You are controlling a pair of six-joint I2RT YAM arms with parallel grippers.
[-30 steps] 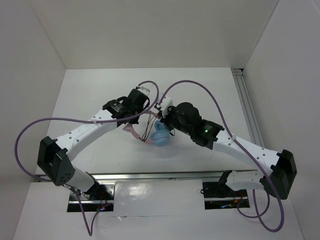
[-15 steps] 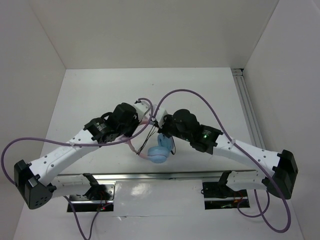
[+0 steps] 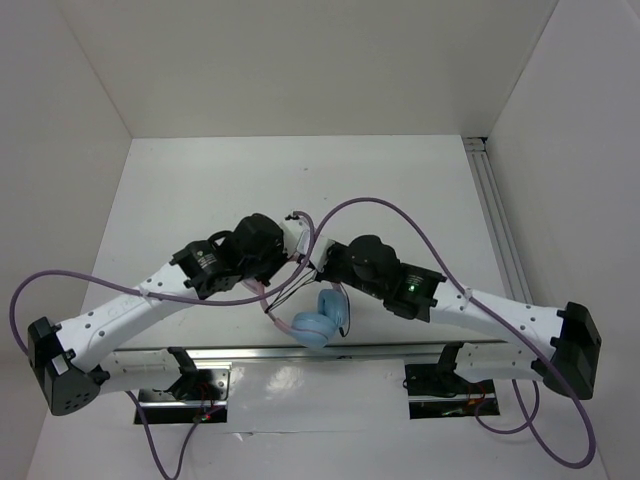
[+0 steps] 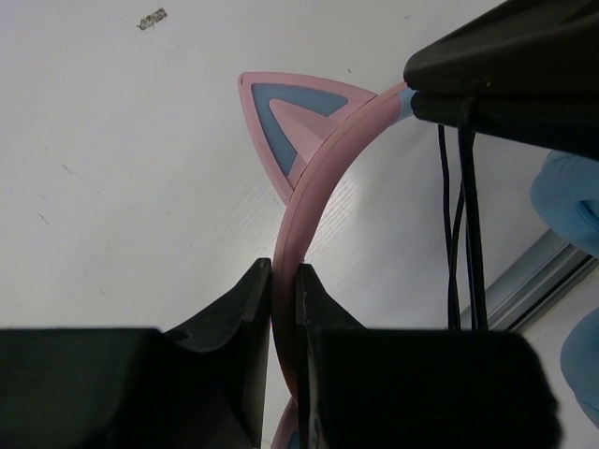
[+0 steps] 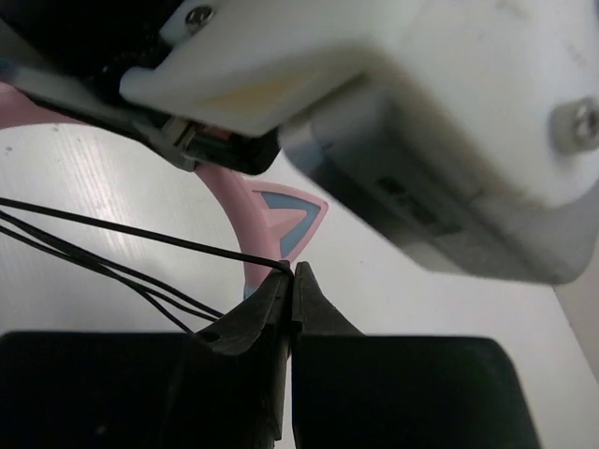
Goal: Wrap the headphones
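Note:
The left gripper needs to move outward and down next, to release the headphones' headband on the bare tabletop, which is below and outward of the gripper, clear of the bar.
The headphones (image 3: 318,318) hang between my two grippers near the table's front edge, their light-blue ear cups lowest. My left gripper (image 4: 284,273) is shut on the thin pink headband (image 4: 316,178), just below its cat ear (image 4: 290,117). My right gripper (image 5: 292,271) is shut on the thin black cord (image 5: 140,236), which runs off to the left in several strands. The pink headband (image 5: 241,224) and a cat ear (image 5: 292,220) show behind the right fingertips. In the top view the left gripper (image 3: 290,250) and the right gripper (image 3: 318,262) are close together above the ear cups.
Thick purple robot cables (image 3: 400,205) arc over both arms. A metal rail (image 3: 300,352) runs along the table's front edge, just below the ear cups. A rail (image 3: 495,215) lines the right side. White walls enclose the table.
Both grippers have moved toward the front edge with the headphones. The ear cups now hang lower, close to the front rail. The left arm's elbow has swung toward the front and to the left.

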